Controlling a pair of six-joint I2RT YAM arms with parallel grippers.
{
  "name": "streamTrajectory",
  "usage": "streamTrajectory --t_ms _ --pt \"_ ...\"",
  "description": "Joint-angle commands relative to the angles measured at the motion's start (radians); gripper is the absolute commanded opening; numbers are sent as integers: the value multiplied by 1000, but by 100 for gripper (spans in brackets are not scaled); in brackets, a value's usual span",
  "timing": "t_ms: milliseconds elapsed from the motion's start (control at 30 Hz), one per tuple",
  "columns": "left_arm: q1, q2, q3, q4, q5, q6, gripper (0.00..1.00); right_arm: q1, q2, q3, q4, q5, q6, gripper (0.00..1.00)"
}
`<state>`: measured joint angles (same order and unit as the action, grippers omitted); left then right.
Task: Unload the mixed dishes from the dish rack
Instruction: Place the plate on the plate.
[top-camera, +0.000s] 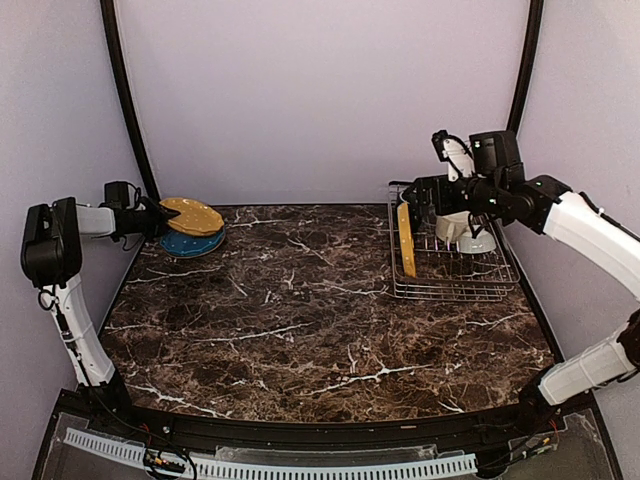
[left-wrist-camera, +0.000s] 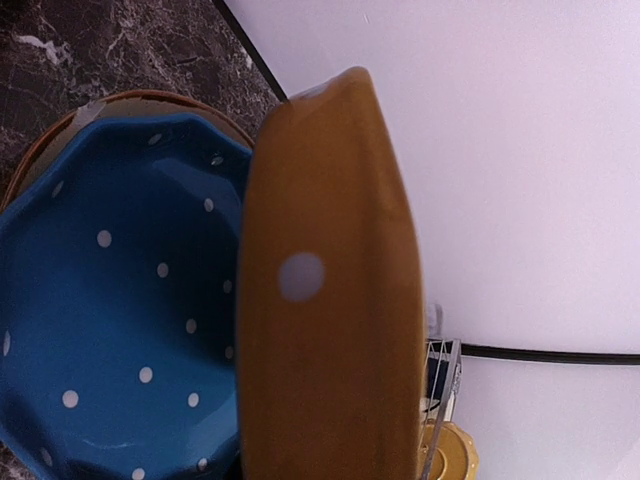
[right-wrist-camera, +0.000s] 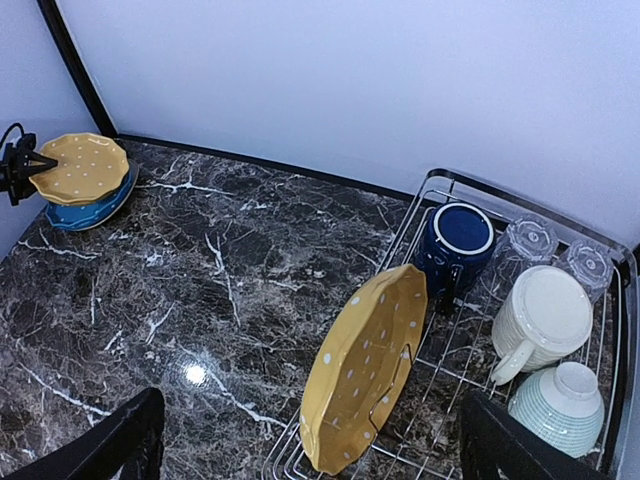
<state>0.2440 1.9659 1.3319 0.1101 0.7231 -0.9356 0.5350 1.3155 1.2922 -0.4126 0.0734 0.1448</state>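
My left gripper lowers the yellow dotted plate slightly onto the blue dotted plate (top-camera: 190, 243) just below next, then releases the yellow plate's rim.
My left gripper (top-camera: 153, 217) is shut on the rim of a yellow dotted plate (top-camera: 192, 214), holding it just over the blue dotted plate (top-camera: 190, 243) at the far left. In the left wrist view the yellow plate (left-wrist-camera: 330, 300) hides the fingers, with the blue plate (left-wrist-camera: 110, 310) beside it. The dish rack (top-camera: 455, 290) at the right holds an upright yellow plate (right-wrist-camera: 365, 365), a navy mug (right-wrist-camera: 455, 240), a cream mug (right-wrist-camera: 540, 315), a pale green bowl (right-wrist-camera: 558, 400) and two clear tumblers (right-wrist-camera: 530, 238). My right gripper (top-camera: 425, 195) hovers open above the rack's left side.
A tan rim (left-wrist-camera: 110, 100) shows under the blue plate. The back wall stands close behind the rack and the plate stack. Dark marble table (top-camera: 300, 310) lies between them. The rack's wire rim (right-wrist-camera: 440, 185) rises above its floor.
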Motion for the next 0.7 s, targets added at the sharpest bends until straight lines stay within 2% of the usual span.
streamTrajectory --t_ms 0,433,667 --pt "5 -40 3 87 70 31 1 -26 -36 -37 6 -36 29 99" --pt "6 -3 -2 43 65 47 6 -39 -128 -140 57 -43 59 99" --pt "8 5 0 19 64 59 12 -49 -110 -119 70 -51 46 99"
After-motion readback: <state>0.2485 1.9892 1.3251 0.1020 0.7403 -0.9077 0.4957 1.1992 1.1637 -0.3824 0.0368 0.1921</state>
